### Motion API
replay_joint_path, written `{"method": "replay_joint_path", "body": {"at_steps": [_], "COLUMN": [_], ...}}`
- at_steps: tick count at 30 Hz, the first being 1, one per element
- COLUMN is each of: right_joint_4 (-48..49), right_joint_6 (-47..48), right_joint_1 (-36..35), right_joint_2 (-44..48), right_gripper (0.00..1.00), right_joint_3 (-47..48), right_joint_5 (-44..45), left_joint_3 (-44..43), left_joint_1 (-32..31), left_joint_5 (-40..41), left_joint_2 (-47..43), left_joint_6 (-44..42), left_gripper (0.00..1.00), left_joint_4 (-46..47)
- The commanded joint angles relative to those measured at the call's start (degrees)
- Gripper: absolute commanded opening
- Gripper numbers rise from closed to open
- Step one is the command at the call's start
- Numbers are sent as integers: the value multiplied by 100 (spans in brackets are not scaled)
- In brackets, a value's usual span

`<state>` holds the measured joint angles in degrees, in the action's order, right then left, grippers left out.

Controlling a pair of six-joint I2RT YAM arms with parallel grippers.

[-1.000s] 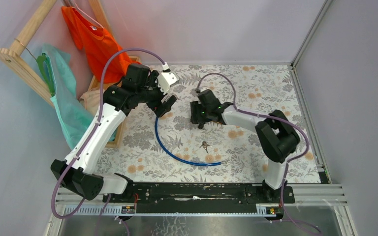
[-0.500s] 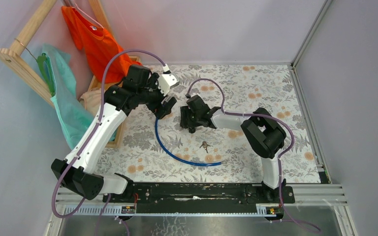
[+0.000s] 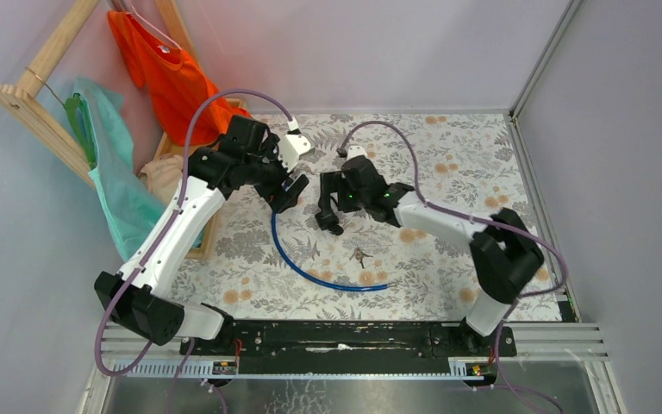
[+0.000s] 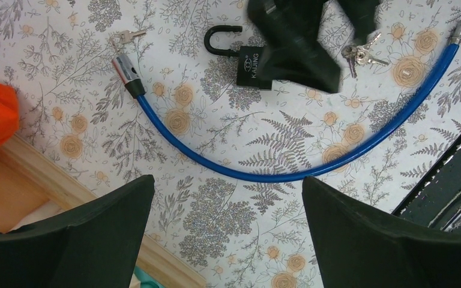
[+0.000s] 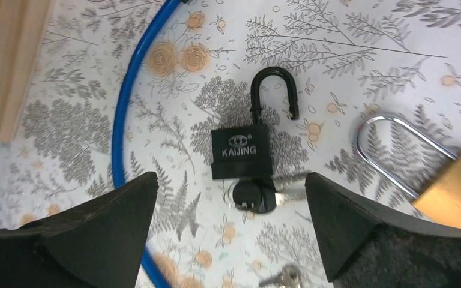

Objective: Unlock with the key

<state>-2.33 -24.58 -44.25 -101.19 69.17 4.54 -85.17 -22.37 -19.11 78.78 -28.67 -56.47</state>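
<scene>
The black padlock's shackle is already open, so I will move my right gripper back and down onto the head of the small silver key nearer the arms.
The black padlock (image 5: 240, 151), marked KAIJING, lies flat on the floral cloth with one shackle leg free of the body. The key's black head (image 5: 255, 197) sits against the padlock's bottom edge, and a silver blade sticks out to its right. I cannot tell whether the key is in the keyhole. My right gripper (image 5: 229, 183) hovers above them, open and empty, also seen from the top view (image 3: 332, 209). My left gripper (image 4: 227, 187) is open and empty, higher up to the left (image 3: 289, 185). In the left wrist view the padlock (image 4: 253, 67) is partly hidden by the right gripper.
A blue cable lock (image 4: 276, 174) curves across the cloth (image 3: 310, 267). A brass padlock (image 5: 456, 192) lies right of the black one. Loose silver keys (image 3: 360, 254) lie nearer the arms, and one small silver key (image 4: 129, 36) lies by the cable end. A wooden frame (image 3: 198, 241) and hanging clothes (image 3: 168, 73) stand left.
My right gripper has moved the black padlock and key left, let go of them and drawn back up and to the right, with its arm swinging out. My left gripper has barely moved.
</scene>
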Motion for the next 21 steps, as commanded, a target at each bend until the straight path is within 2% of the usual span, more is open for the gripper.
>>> {"method": "replay_joint_path", "body": {"at_steps": [1, 4, 10, 21], "right_joint_4": [-523, -632, -562, -350], "right_joint_6": [76, -29, -41, 364], "right_joint_1": [-27, -118, -470, -744], "right_joint_2": [948, 1397, 1810, 1242], "right_gripper": [95, 85, 78, 64], "right_joint_3": [-454, -1129, -2038, -2022], "right_joint_5": [309, 265, 251, 545], "left_joint_3": [-127, -30, 150, 296], "left_joint_1": [75, 76, 99, 119], "left_joint_5": [76, 150, 155, -17], "left_joint_2": [-42, -35, 48, -102], "left_joint_6": [71, 163, 216, 151], "left_gripper": [100, 100, 100, 100], "left_joint_4": [31, 91, -91, -163]}}
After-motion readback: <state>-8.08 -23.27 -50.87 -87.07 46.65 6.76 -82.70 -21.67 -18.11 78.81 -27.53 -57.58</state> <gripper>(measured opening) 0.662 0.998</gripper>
